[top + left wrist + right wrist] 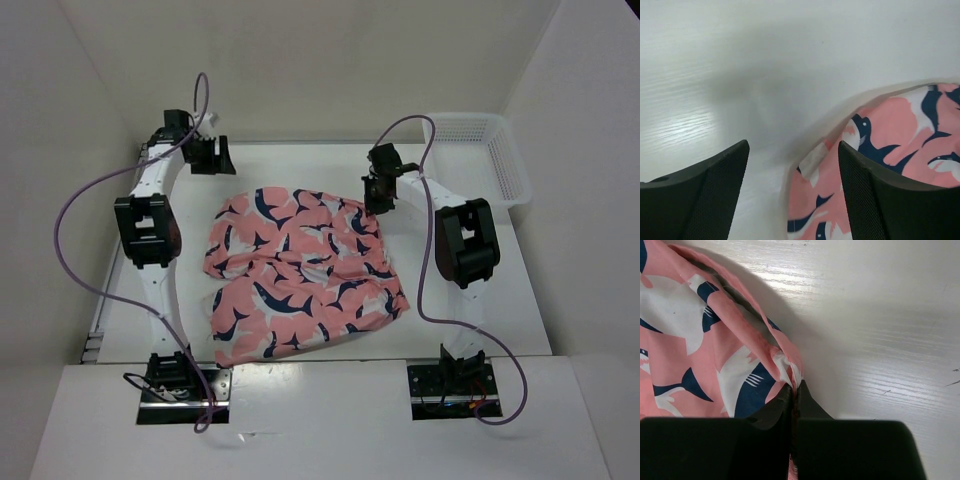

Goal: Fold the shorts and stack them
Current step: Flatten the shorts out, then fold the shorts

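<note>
My left gripper is above the shorts' unheld far corner (234, 204) (811, 161), which lies below and back, so next it will move down onto that corner, back and to the right in the top view.
The coral-pink shorts (300, 270) with navy and white shark shapes lie spread and rumpled on the white table. My right gripper (377, 200) is at their far right corner, shut on a pinch of the fabric edge (790, 371). My left gripper (212, 155) is open and empty, a little beyond the shorts' far left corner. In the left wrist view the fingers (875, 200) stand wide apart above the table, with a corner of the shorts (880, 150) under the right finger.
A white plastic mesh basket (480, 155) stands at the far right of the table. White walls close in the table on the left, back and right. Purple cables loop from both arms.
</note>
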Motion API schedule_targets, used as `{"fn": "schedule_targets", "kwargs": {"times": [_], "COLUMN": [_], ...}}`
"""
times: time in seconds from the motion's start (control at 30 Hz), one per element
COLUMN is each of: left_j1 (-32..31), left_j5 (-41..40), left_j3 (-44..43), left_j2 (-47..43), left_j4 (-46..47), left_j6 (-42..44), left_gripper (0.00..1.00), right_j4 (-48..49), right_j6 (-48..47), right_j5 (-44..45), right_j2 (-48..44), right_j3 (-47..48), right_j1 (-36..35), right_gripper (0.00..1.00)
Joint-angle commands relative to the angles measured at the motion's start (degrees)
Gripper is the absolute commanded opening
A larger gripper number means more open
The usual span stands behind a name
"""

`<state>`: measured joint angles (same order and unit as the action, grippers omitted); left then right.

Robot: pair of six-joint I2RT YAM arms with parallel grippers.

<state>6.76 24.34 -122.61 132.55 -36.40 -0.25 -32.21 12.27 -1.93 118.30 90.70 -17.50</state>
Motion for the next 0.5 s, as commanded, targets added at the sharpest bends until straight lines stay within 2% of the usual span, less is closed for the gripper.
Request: {"fn": "schedule_targets", "kwargs": {"times": [0.0,0.2,0.27,0.33,0.37,0.4,0.47], "left_j1": [-1.8,-5.4,-6.0,-6.5,-6.5,-6.5,-6.5], "left_j5": [0.9,-0.3,-0.8,-0.8,-0.2,1.1,5.4], "left_j3": [-1.9,-0.6,0.4,1.9,2.8,2.8,4.0], "left_j2": [6.7,8.1,8.1,8.1,8.1,7.4,6.7], "left_j4": [-6.1,-8.5,-8.5,-9.0,-9.6,-9.6,-12.2], "left_j6": [0.3,0.3,0.3,0.3,0.3,0.3,0.3], "left_gripper": [0.79,0.79,0.72,0.57,0.42,0.36,0.34], "right_j4": [0.8,0.3,0.3,0.3,0.3,0.3,0.3], "right_j6": [-0.8,-0.8,-0.8,-0.8,-0.8,-0.8,-0.8], "right_j5": [0.0,0.0,0.0,-0.6,-0.6,-0.6,-0.6], "right_j2": [-1.2,-1.2,-1.2,-1.2,-1.2,-1.2,-1.8], "right_j3": [2.7,3.3,3.9,3.9,3.9,4.4,5.0], "right_j1": [-0.7,-0.7,-0.7,-0.7,-0.7,-0.7,-0.7], "right_gripper": [0.0,0.0,0.0,0.0,0.0,0.0,0.0]}}
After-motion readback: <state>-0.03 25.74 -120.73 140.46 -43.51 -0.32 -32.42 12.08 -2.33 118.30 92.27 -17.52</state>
